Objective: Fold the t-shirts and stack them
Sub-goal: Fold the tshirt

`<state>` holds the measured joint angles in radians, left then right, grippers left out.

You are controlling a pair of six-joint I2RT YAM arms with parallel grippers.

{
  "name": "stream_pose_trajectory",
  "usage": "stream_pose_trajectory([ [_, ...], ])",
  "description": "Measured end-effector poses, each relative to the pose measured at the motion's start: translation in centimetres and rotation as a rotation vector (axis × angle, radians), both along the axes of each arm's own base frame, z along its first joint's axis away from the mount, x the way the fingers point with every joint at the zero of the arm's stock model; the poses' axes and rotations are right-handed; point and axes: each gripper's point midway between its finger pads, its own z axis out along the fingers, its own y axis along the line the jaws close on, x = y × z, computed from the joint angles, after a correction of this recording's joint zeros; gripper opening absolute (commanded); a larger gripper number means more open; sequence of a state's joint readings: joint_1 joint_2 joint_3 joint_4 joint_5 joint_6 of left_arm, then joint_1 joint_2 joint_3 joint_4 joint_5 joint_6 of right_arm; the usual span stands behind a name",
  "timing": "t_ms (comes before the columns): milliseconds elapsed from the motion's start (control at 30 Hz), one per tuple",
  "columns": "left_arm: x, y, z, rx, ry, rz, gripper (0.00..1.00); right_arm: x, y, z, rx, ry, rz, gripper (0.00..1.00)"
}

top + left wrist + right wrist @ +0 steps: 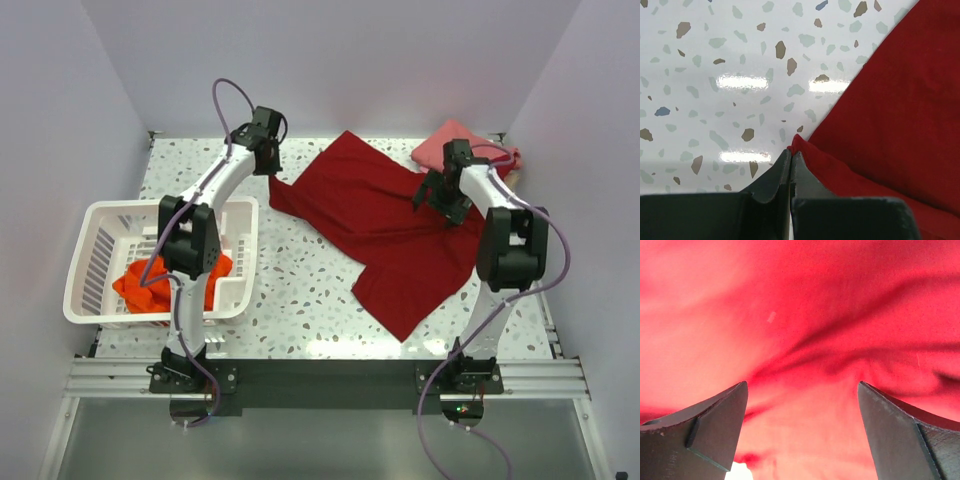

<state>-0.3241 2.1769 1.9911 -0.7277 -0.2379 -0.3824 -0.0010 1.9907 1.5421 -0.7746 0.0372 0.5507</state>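
The shirt's near corner [401,336] pokes out onto the bare tabletop, so my right gripper should next move back and down to close on the tip of that corner.
A large dark crimson t-shirt [380,220] lies spread across the middle of the table. My left gripper [268,160] is shut on its far left corner. In the left wrist view the cloth tip [796,142] pokes out between the closed jaws of that gripper [791,154], and the rest of the shirt [890,110] lies to the right. My right gripper [440,200] hovers over the shirt's right side. It [802,390] stands wide open just above wrinkled crimson cloth [805,315], holding nothing. A folded pink t-shirt [445,145] lies at the back right. A bright orange-red t-shirt [150,285] sits in the basket.
A white slotted plastic basket [100,215] stands at the left beside the left arm. The speckled tabletop [300,290] shows between basket and crimson shirt. White walls close in the table on three sides.
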Motion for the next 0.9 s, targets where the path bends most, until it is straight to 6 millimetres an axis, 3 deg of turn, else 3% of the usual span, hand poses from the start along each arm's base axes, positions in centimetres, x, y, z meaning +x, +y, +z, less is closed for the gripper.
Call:
stream_pose_trajectory([
  [133,0.0,-0.2,0.0,-0.017,0.005,-0.014,0.0,-2.1,1.7,6.0,-0.029,-0.137,0.045,0.94],
  [200,-0.1,-0.2,0.0,-0.019,0.009,-0.02,0.0,-4.6,3.1,9.0,-0.045,-0.206,0.079,0.93],
  [300,-0.1,-0.1,0.0,-0.027,0.014,-0.028,0.0,-9.2,5.4,10.8,-0.042,-0.258,0.124,0.91],
  [367,0.0,0.0,-0.1,-0.03,0.015,-0.035,0.0,-12.8,6.6,9.7,-0.024,-0.234,0.143,0.89],
  [500,0.0,0.0,-0.1,-0.043,0.021,-0.051,0.0,-20.9,7.6,5.0,-0.009,-0.073,0.128,0.86],
  [600,0.0,0.1,-0.1,-0.055,0.024,-0.059,0.0,-25.8,8.4,2.6,-0.014,0.015,0.122,0.84],
  [733,0.1,0.1,-0.1,-0.081,0.03,-0.069,0.0,-29.9,10.7,1.7,0.003,0.05,0.135,0.83],
  [900,0.1,0.3,-0.2,-0.106,0.036,-0.074,0.0,-33.0,13.3,-0.1,-0.046,0.12,0.16,0.83],
])
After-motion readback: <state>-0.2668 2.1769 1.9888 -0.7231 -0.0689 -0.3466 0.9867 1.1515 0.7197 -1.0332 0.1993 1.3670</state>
